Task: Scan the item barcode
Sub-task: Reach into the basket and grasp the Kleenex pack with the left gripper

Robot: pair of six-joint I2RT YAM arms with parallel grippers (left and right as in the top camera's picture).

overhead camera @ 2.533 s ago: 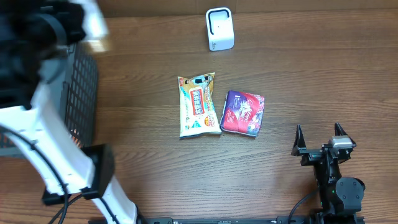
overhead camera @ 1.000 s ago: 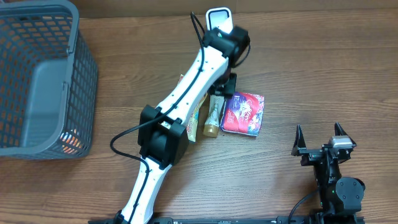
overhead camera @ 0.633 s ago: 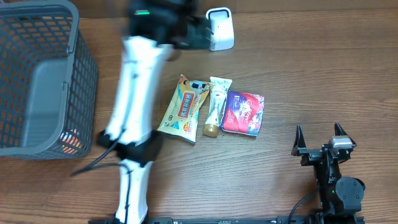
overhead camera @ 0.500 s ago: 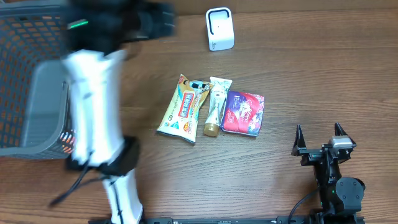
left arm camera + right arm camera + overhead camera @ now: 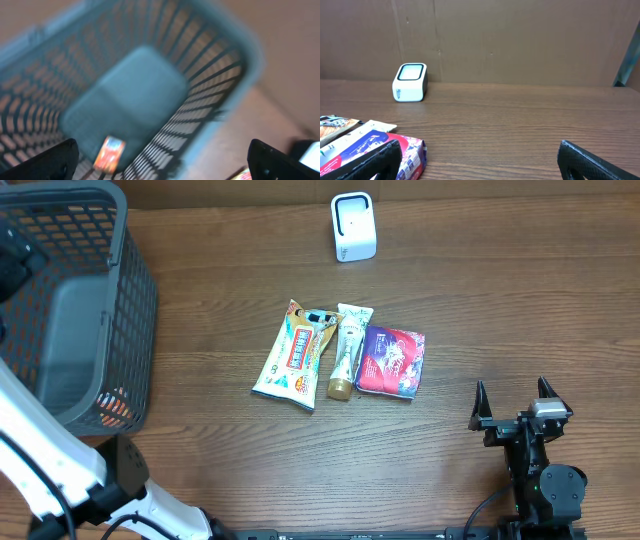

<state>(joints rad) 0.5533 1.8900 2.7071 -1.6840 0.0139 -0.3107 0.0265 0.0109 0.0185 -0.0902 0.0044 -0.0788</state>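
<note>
I need to lower my open left gripper and move it back onto the orange packet [image 5: 117, 407] [image 5: 109, 152], because the packet is below and behind it, by the near end of the basket.
Three items lie mid-table: a yellow snack pack [image 5: 292, 357], a cream tube [image 5: 347, 350] and a purple-red pack [image 5: 391, 361]. The white scanner [image 5: 353, 227] stands behind them, also seen as the scanner [image 5: 410, 81] in the right wrist view. My left gripper [image 5: 162, 165] hangs open and empty over the grey basket [image 5: 220, 95]; that view is blurred by motion. In the basket lies an orange packet [image 5: 109, 152]. My right gripper [image 5: 515, 402] rests open near the front right, with the purple-red pack [image 5: 395, 155] by its left finger [image 5: 365, 162].
The basket [image 5: 135, 300] fills the table's left end, and the left arm's white link [image 5: 40, 450] runs up beside it. A brown wall backs the table behind the scanner.
The left arm swung from the items and scanner leftward to over the basket, its jaws opening. The cream tube now lies between the two packs, and the yellow pack sits tilted. The right arm stayed still.
</note>
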